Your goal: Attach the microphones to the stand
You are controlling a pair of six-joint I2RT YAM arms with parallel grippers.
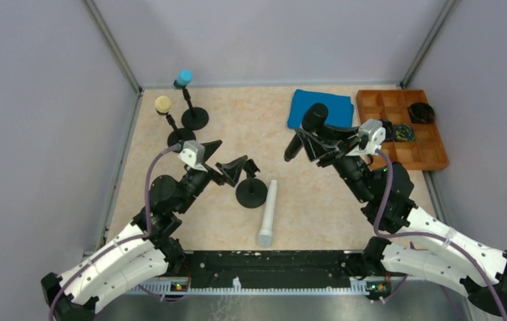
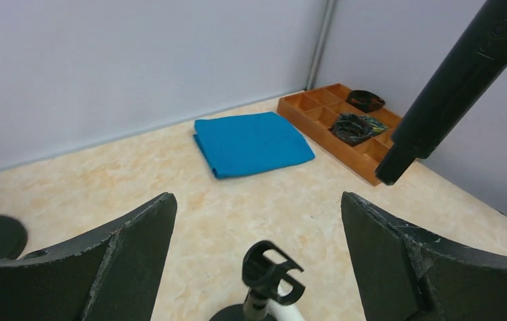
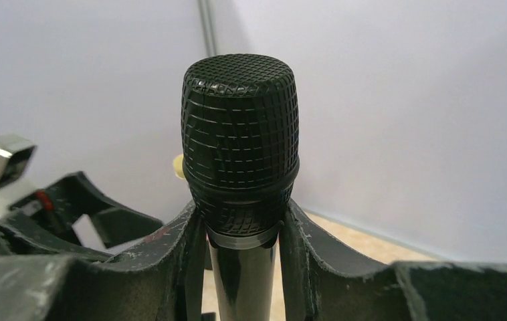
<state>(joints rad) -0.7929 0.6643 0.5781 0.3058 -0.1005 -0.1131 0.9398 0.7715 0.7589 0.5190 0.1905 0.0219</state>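
Observation:
The left gripper moves down toward the right in the top view next. It then closes on the empty stand's neck below the clip, since the clip is empty.
My right gripper (image 1: 316, 142) is shut on the black microphone (image 1: 308, 127) and holds it tilted above the table, head up; its grille (image 3: 240, 140) fills the right wrist view between my fingers (image 3: 170, 247). My left gripper (image 1: 229, 158) is open and empty, just above an empty black stand (image 1: 251, 192) whose clip (image 2: 274, 269) is still beyond the jaws. The white microphone (image 1: 268, 212) lies flat beside that stand. The light blue microphone (image 1: 183, 78) and the cream microphone (image 1: 163, 104) sit on stands at the back left.
A folded blue cloth (image 1: 321, 108) lies at the back, also in the left wrist view (image 2: 252, 142). An orange compartment tray (image 1: 438, 150) with small dark items stands at the back right. Grey walls enclose the table.

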